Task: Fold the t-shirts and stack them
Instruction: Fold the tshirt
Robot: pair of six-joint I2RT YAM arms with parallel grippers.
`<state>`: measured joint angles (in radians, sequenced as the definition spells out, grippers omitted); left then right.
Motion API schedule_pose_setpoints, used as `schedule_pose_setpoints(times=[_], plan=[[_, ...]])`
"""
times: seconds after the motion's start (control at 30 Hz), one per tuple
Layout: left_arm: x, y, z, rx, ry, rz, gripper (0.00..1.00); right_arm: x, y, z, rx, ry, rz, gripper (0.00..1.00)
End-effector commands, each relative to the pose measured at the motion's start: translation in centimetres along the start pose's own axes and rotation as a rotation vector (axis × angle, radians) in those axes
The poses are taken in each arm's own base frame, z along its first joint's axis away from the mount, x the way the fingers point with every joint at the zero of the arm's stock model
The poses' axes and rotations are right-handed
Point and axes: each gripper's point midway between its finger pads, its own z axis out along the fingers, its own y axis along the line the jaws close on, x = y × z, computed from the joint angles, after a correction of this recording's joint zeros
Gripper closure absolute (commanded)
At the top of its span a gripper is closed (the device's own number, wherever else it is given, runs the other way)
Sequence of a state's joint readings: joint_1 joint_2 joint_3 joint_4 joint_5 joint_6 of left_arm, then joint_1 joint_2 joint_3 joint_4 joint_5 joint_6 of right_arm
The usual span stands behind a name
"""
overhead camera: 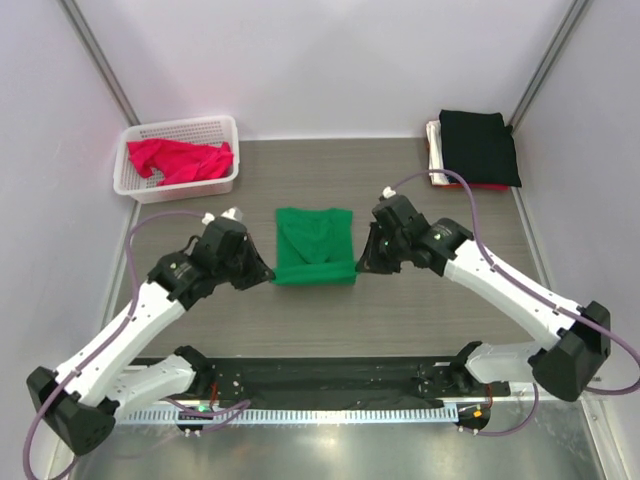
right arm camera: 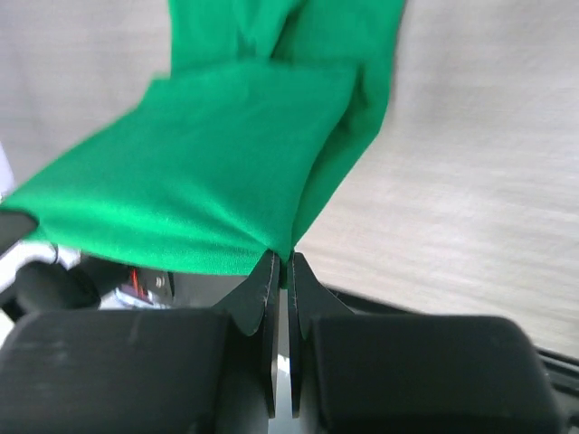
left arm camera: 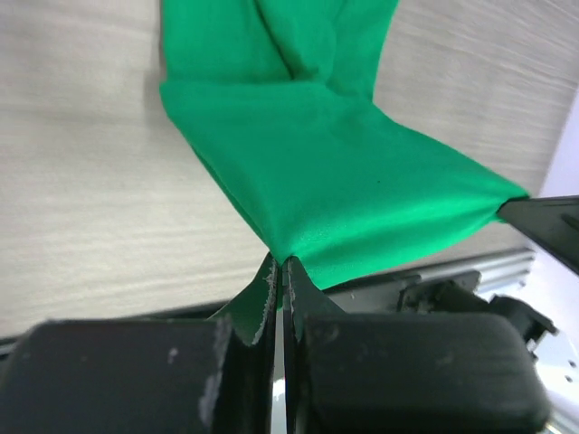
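Observation:
I should next bring the green t-shirt's near corner outward over the t-shirt to its far edge with my right gripper and let go of the corner, because the t-shirt's far part is uncovered.
The bright green t-shirt lies partly folded in the middle of the table. My left gripper is shut on its near left corner, seen in the left wrist view with the green cloth stretched ahead. My right gripper is shut on its near right corner, seen in the right wrist view with the green cloth lifted off the table. The near edge hangs taut between both grippers. A red-pink t-shirt lies crumpled in the basket. A black t-shirt tops a folded stack at the back right.
The white lattice basket stands at the back left. White and red cloth edges show under the black shirt. A metal frame post rises behind the stack. A black rail runs along the near edge.

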<state>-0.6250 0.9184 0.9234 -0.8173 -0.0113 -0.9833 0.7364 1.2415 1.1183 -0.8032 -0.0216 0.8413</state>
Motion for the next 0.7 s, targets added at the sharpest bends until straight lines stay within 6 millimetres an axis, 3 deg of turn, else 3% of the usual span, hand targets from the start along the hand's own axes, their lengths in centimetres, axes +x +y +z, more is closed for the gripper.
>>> schedule_pose_setpoints(times=[0.0,0.37,0.67], plan=[[-2.5,1.4,0.4,-0.129,-0.050,0.074,1.00,-2.3,-3.3,0.1,0.161,-0.021,-0.051,0.99],[-9.0,-1.1,5.3,-0.144,-0.022,0.069,1.00,-10.8,-3.4,3.0,0.190,-0.043,-0.064,0.99],[-13.4,-0.2,9.8,-0.175,0.018,0.033,1.00,-14.9,-3.6,7.2,0.187,0.002,-0.068,0.99]])
